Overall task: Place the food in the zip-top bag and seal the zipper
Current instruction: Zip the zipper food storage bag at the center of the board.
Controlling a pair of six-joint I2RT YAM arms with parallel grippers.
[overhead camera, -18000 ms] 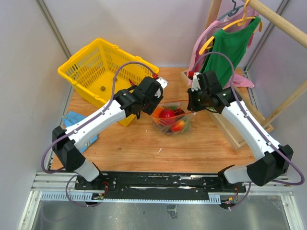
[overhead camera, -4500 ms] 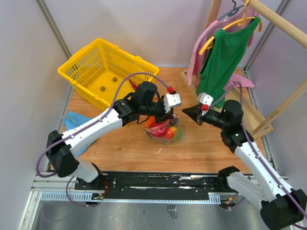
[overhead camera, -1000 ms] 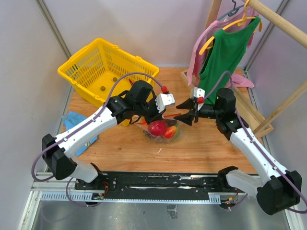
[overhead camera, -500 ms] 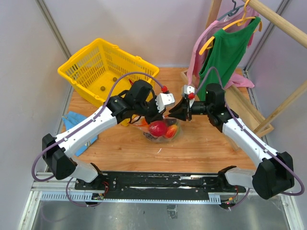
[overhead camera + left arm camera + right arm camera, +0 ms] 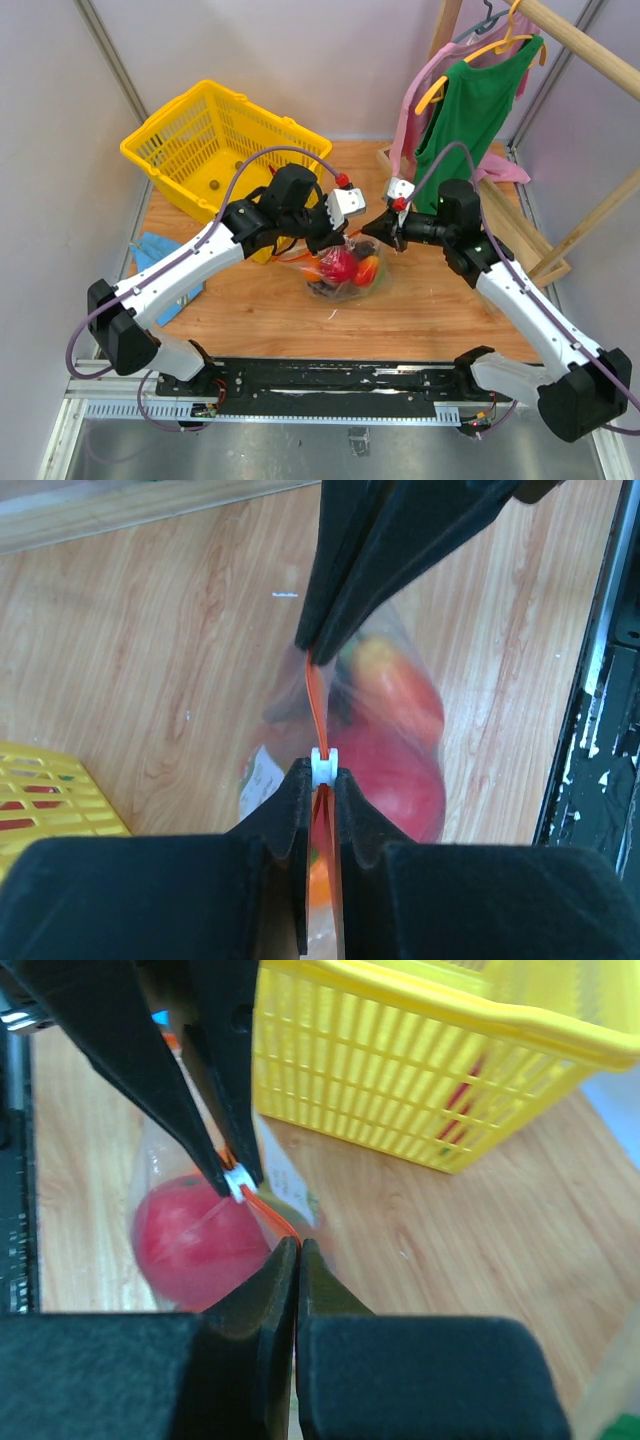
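The left gripper slides down the zipper to its loose end next, away from the right gripper, because the zipper is still split open past the white tab.
The zip-top bag (image 5: 342,276) hangs just over the wooden table between both arms, with the food inside: a red round fruit (image 5: 340,265) and an orange piece (image 5: 368,268). My left gripper (image 5: 320,772) is shut on the small white tab (image 5: 237,1182) of the zipper (image 5: 314,705). The red-orange strip runs taut from that tab to my right gripper (image 5: 298,1245), which is shut on its other end. In the top view the left gripper (image 5: 338,235) and right gripper (image 5: 368,230) nearly meet above the bag. The red fruit (image 5: 195,1245) shows through the crinkly plastic.
A yellow mesh basket (image 5: 215,150) stands at the back left, close behind the left arm. A blue cloth (image 5: 150,250) lies at the left table edge. A wooden rack with a green top (image 5: 465,110) and a pink garment stands at the back right.
My right gripper has closed onto the free end of the zipper strip and drawn back a little to the right. The bag has swung slightly right. The left gripper keeps its hold.
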